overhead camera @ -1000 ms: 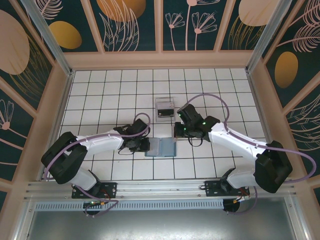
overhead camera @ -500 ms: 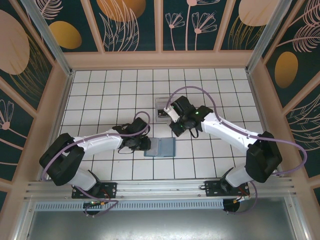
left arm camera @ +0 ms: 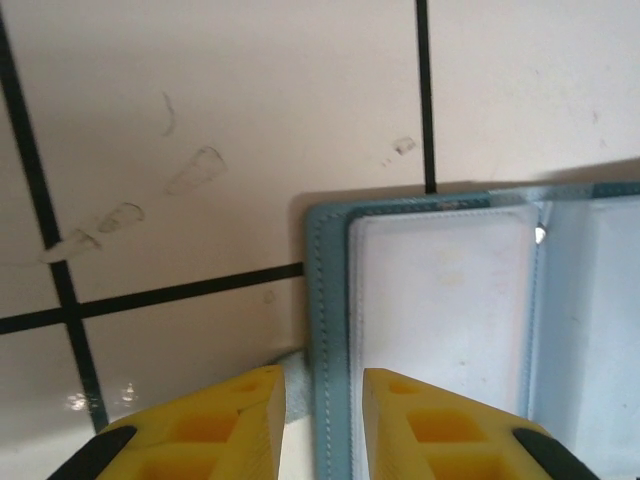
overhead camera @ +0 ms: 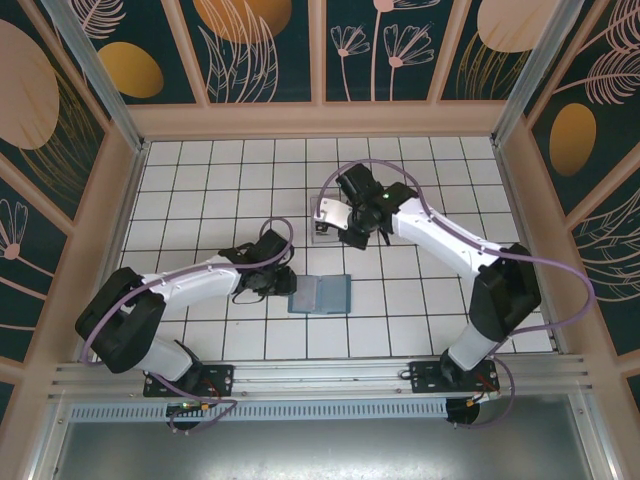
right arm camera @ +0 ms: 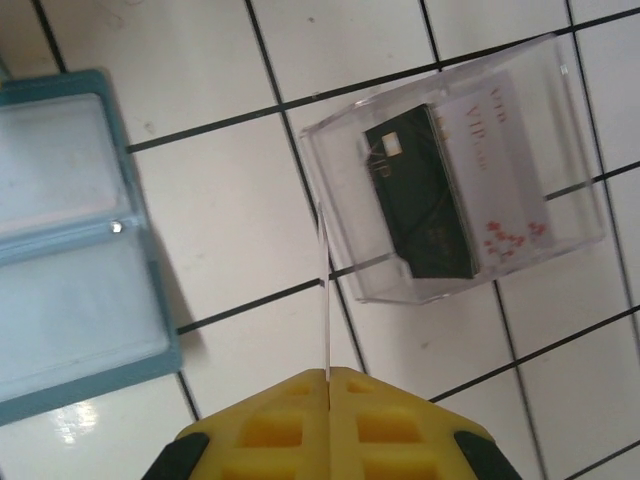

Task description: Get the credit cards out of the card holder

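The clear box is below my right gripper's card and farther outward, so my right gripper will move outward and down to release the card over the white one.
The teal card holder (overhead camera: 322,295) lies open and flat on the tiled floor, both clear pockets (left arm camera: 440,310) looking empty. My left gripper (left arm camera: 325,375) is open, its yellow fingers straddling the holder's left stitched edge (overhead camera: 290,285). Held above the floor, my right gripper (right arm camera: 328,372) is shut on a thin whitish credit card (right arm camera: 325,290) seen edge-on. In the top view that gripper (overhead camera: 347,232) holds the card (overhead camera: 330,213) over the clear box. Inside the box lie a dark card (right arm camera: 420,190) and a white card (right arm camera: 505,190).
The clear plastic box (right arm camera: 450,170) stands about one tile beyond the holder (right arm camera: 70,250), partly covered in the top view (overhead camera: 323,236). White tiled floor surrounds both. Wooden walls (overhead camera: 320,118) border the floor at the back and sides.
My right arm has swung away from the holder toward the clear box, carrying the card. The left gripper has shifted slightly left at the holder's edge.
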`<state>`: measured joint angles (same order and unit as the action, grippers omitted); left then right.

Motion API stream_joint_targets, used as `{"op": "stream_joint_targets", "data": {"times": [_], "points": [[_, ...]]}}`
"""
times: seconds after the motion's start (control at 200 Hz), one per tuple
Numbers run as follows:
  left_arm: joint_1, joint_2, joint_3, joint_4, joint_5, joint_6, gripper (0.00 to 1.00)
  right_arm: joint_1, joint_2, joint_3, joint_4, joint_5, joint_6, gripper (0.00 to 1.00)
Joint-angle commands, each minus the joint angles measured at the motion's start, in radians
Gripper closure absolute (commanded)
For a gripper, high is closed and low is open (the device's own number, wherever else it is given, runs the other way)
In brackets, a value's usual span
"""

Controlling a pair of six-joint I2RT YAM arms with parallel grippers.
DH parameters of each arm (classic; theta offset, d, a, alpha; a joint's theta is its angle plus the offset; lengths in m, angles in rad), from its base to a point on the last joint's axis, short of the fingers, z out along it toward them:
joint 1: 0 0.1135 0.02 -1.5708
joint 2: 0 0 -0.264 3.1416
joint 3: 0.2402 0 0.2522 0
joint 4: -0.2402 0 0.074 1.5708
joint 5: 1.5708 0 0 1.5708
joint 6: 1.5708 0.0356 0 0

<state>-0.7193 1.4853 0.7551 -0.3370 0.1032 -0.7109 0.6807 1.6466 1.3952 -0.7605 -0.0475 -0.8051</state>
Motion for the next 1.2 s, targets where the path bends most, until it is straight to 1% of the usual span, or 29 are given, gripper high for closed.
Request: {"op": "stream_joint_targets", "data": {"times": [0.0,0.23,0.39,0.576,0.846,1.196], "points": [[0.019,-0.018,0.015,-0.001,0.006,0.012,0.72,-0.028,0.053,0.096,-0.071,-0.02,-0.149,1.0],[0.037,0.009,0.05,-0.019,0.011,0.04,0.71,-0.061,0.2,0.287,-0.14,-0.033,-0.248,1.0],[0.052,0.01,0.052,-0.02,0.012,0.044,0.71,-0.073,0.321,0.436,-0.212,-0.052,-0.282,1.0],[0.059,0.002,0.045,-0.019,0.009,0.039,0.71,-0.08,0.43,0.559,-0.268,-0.057,-0.305,1.0],[0.06,-0.02,0.03,-0.016,0.009,0.021,0.71,-0.088,0.523,0.637,-0.29,-0.04,-0.327,1.0],[0.06,-0.028,0.016,-0.004,0.017,0.006,0.71,-0.093,0.602,0.677,-0.302,-0.077,-0.348,1.0]]}}
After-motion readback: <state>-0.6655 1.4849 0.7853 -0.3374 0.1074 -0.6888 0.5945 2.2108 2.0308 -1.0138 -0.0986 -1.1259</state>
